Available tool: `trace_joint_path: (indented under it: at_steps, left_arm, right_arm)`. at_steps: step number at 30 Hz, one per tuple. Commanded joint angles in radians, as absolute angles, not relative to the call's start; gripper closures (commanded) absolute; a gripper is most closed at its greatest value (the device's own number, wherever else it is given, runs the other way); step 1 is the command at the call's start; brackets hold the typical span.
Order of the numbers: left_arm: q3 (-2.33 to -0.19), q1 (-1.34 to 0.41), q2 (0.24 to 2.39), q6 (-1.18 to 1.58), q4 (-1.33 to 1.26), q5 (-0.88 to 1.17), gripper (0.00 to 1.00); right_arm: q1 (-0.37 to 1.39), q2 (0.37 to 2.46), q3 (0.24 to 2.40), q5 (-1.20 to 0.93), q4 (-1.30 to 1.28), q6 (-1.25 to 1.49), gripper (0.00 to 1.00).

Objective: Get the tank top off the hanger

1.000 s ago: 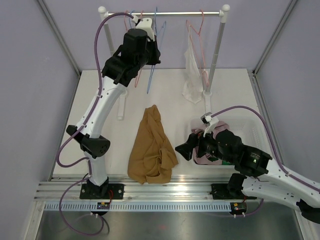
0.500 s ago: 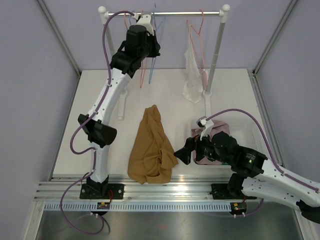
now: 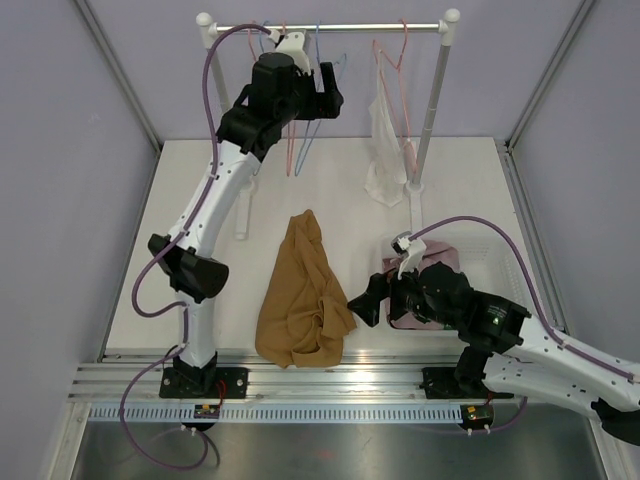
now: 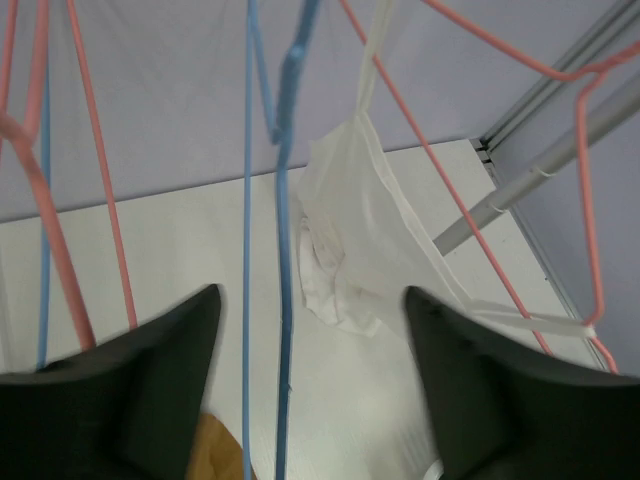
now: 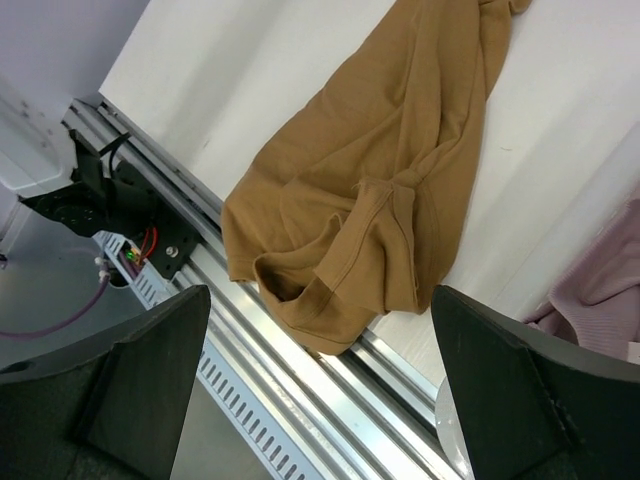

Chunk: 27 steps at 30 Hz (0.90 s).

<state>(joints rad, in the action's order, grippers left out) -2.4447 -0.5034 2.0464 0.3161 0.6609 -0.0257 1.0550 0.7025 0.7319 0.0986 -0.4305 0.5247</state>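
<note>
My right gripper should next move down, away from the white bin, onto the middle of the brown tank top (image 3: pixel 304 298) (image 5: pixel 385 156), because it is lying off any hanger.
A brown tank top (image 3: pixel 300 300) lies crumpled on the table, off any hanger; it also shows in the middle of the right wrist view (image 5: pixel 380 170). My left gripper (image 3: pixel 320 98) is up under the rail, open. In its wrist view (image 4: pixel 310 300) a bare blue hanger (image 4: pixel 283 250) hangs between the spread fingers, apparently free of both. A bare pink hanger (image 4: pixel 100 200) hangs beside it. A white garment (image 3: pixel 383 150) with thin straps hangs on another pink hanger (image 3: pixel 400 60). My right gripper (image 3: pixel 362 300) hovers open by the tank top's right edge, holding nothing.
The rail (image 3: pixel 330 27) rests on two white posts (image 3: pixel 430 110). A white bin (image 3: pixel 500 250) holding pink cloth (image 3: pixel 435 258) stands at the right, behind my right arm. An aluminium track (image 3: pixel 330 380) runs along the near table edge. Purple walls close in the sides.
My left gripper dipped slightly at the rail with the hanger and has opened from shut. The blue and pink hangers now hang from the rail. My right gripper dropped slightly.
</note>
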Motion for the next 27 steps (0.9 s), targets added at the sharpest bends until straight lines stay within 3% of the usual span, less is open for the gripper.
trace_joint_path:
  at_steps: [1, 2, 9, 17, 27]
  left_arm:
    - [-2.442, -0.534, 1.885, 0.302, 0.629, -0.006, 0.05]
    - [-2.43, -0.54, 1.834, 0.299, 0.635, -0.008, 0.01]
    - [-2.145, -0.577, 1.512, 0.324, 0.678, -0.107, 0.01]
    - [-1.601, -0.598, 1.042, 0.393, 0.673, -0.23, 0.01]
    - [-1.177, -0.6, 0.671, 0.319, 0.715, -0.363, 0.01]
  right_arm:
    - [1.063, 0.741, 0.738, 0.156, -0.374, 0.482, 0.01]
    - [1.062, 0.752, 0.739, 0.176, -0.37, 0.476, 0.0]
    - [1.062, 0.948, 0.781, 0.204, -0.315, 0.472, 0.0]
    - [1.061, 1.245, 0.842, 0.123, -0.114, 0.479, 0.01]
    - [1.127, 1.632, 1.058, 0.236, -0.216, 0.408, 0.01]
